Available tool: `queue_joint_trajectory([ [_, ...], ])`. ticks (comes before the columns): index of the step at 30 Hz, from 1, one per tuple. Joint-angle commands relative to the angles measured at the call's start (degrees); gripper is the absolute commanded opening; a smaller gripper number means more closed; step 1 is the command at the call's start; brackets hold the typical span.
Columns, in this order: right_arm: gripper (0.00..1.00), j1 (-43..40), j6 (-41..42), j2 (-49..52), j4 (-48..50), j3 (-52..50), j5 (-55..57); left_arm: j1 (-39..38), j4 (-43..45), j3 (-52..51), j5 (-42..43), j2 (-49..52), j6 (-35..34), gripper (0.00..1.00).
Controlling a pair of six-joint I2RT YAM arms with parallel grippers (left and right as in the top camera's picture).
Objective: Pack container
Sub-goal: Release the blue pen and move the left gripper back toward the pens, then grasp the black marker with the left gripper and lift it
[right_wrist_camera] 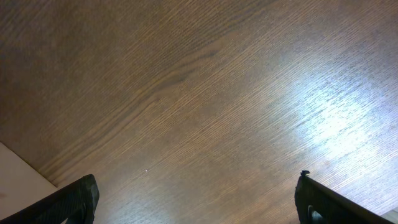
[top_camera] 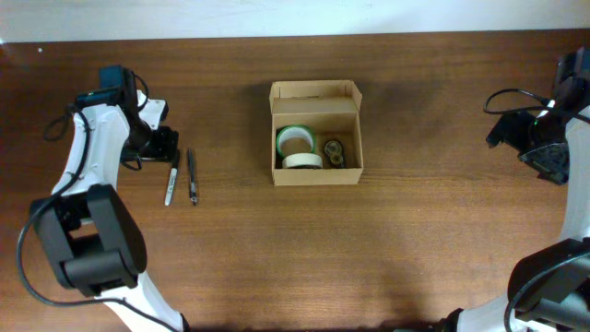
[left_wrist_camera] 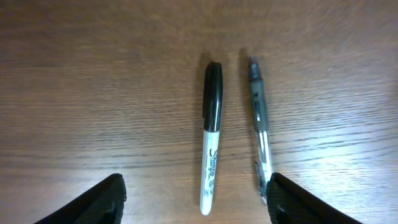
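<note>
I will lower my left gripper onto the marker's cap seam (top_camera: 173, 169) (left_wrist_camera: 212, 130) and close across it, since the black-capped white marker lines up lengthwise with the gap between the spread fingers.
The tan cardboard container (top_camera: 316, 171) stands open at the table's middle, flap lid folded back. Inside lie a green tape roll (top_camera: 295, 139), a white tape roll (top_camera: 301, 160) and a small dark item (top_camera: 333, 152). A black-capped white marker (top_camera: 171, 183) (left_wrist_camera: 211, 138) and a dark pen (top_camera: 193, 175) (left_wrist_camera: 259, 128) lie side by side left of the container. My left gripper (top_camera: 166, 143) (left_wrist_camera: 196, 202) is open just behind them, with nothing between its fingers. My right gripper (top_camera: 544, 152) (right_wrist_camera: 196, 202) is open and empty at the far right over bare wood.
The wooden table (top_camera: 415, 240) ends at a pale wall edge along the back. A black cable (top_camera: 516, 94) loops by the right arm.
</note>
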Motion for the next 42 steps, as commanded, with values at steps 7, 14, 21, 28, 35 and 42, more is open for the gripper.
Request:
queue_joint_trajectory([
  [7,0.99,-0.33,0.07,0.46,0.04,-0.24,-0.13,0.17,0.13,0.20,0.79,6.49,8.39,0.52],
  [14,0.99,-0.33,0.07,0.46,0.02,-0.24,-0.13,0.07,0.52,0.02,0.37,9.29,9.60,0.53],
  [21,0.99,-0.33,0.07,0.46,0.02,-0.24,-0.13,0.02,1.16,-0.24,0.42,11.78,8.98,0.53],
  [28,0.99,-0.33,0.07,0.46,0.02,-0.24,-0.13,-0.46,1.86,-0.31,0.81,13.77,8.90,0.33],
  [35,0.99,-0.33,0.07,0.46,0.02,-0.24,-0.13,-0.46,2.21,-0.28,-0.55,13.81,8.09,0.02],
  [42,0.99,-0.33,0.07,0.46,0.02,-0.24,-0.13,-0.48,1.64,1.46,-1.36,13.77,8.09,0.02],
])
